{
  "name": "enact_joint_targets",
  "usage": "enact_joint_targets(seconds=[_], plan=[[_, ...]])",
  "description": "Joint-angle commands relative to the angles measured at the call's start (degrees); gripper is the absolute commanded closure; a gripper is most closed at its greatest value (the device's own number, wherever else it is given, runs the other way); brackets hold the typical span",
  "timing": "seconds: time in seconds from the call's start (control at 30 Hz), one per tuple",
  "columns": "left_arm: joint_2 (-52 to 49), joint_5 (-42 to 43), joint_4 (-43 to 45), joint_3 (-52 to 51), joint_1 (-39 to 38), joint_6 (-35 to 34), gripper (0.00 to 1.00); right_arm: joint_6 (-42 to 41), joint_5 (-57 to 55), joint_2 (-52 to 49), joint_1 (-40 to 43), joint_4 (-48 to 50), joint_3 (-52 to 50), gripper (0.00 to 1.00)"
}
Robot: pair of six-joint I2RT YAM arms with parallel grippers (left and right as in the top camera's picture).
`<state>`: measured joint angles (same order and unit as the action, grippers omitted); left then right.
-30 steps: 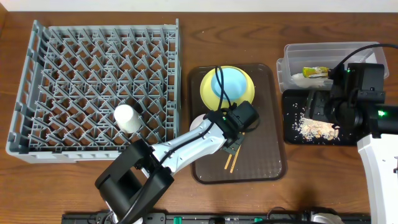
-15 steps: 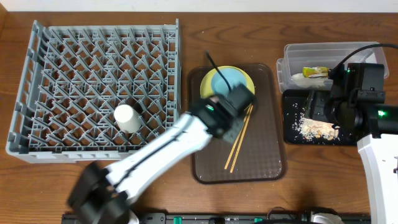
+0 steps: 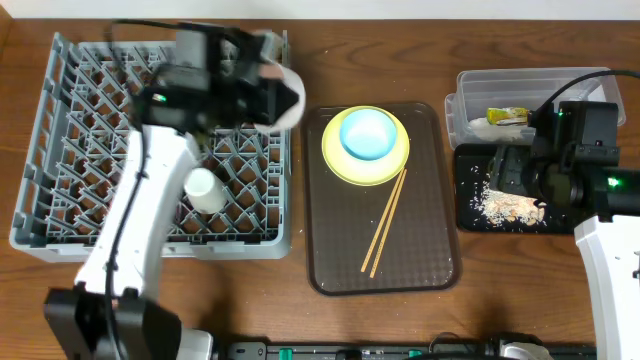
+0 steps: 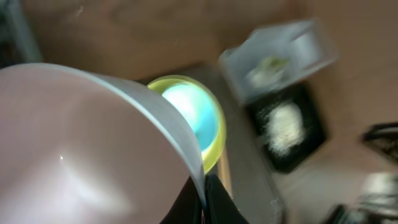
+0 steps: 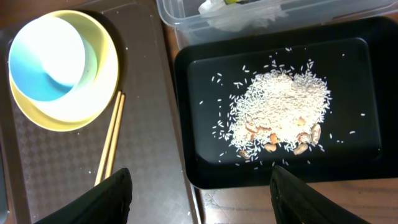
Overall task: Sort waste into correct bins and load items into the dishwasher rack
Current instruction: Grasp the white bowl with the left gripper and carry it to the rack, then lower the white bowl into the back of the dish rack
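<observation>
I will move my left gripper outward, then down among the rack's far wires to tip the bowl and let go of its rim, as the rack beyond the white cup (image 3: 205, 188) is empty there.
My left gripper (image 3: 262, 88) is shut on the rim of the pinkish-white bowl (image 3: 285, 98) and holds it tilted above the right edge of the grey rack (image 3: 110, 140). In the left wrist view the bowl (image 4: 81, 143) fills the left side, with the jaws (image 4: 202, 196) pinching its rim. The white cup (image 3: 205, 188) stands in the rack. The light blue bowl (image 3: 365, 135) sits on the yellow plate (image 3: 338, 160), with two chopsticks (image 3: 385, 222) beside it. My right gripper (image 5: 202, 193) is open and empty above the black tray (image 5: 199, 168), which holds the food leftovers (image 5: 280, 109).
The plate and chopsticks lie on the brown serving tray (image 3: 425, 250). The clear tub (image 3: 470, 100) behind the black tray holds the green-and-orange wrapper (image 3: 508, 116) and a white scrap (image 3: 482, 126). Bare wood shows along the table's front edge.
My left arm lifted the pinkish-white bowl off the serving tray and swung it up and left to the rack's right edge. The chopsticks now lie uncovered. The right arm has not moved.
</observation>
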<state>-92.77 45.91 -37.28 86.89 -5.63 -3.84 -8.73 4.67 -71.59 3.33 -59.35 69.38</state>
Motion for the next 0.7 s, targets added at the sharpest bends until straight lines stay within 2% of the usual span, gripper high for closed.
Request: enact_joint_targets(seconds=[0.0,0.13,0.2,0.37,0.5,0.67], plan=[[-3.1,24.0,5.5,0.5,6.1,-0.6,0.94,-0.4,-0.2,0.2,0.5,-0.1,0.6,0.31],[-8.1,32.7,21.2,0.5,11.1,-13.7,0.94,-0.4,-0.2,0.2,0.5,0.0,0.6,0.31],[-11.4,37.4,32.1,0.5,12.6,-21.2,0.94,-0.4,-0.2,0.2,0.5,0.0,0.6,0.31],[-18.5,38.1,51.8,0.5,15.0,-37.6,0.94,-0.4,-0.2,0.2,0.5,-0.1,0.6,0.31],[-23.5,38.1,59.4,0.5,16.6,-44.9,0.94,-0.4,-0.2,0.2,0.5,-0.1,0.6,0.31],[-28.3,38.1,59.4,0.5,18.1,-45.2,0.94,-0.4,-0.2,0.2,0.5,0.0,0.6,0.31]])
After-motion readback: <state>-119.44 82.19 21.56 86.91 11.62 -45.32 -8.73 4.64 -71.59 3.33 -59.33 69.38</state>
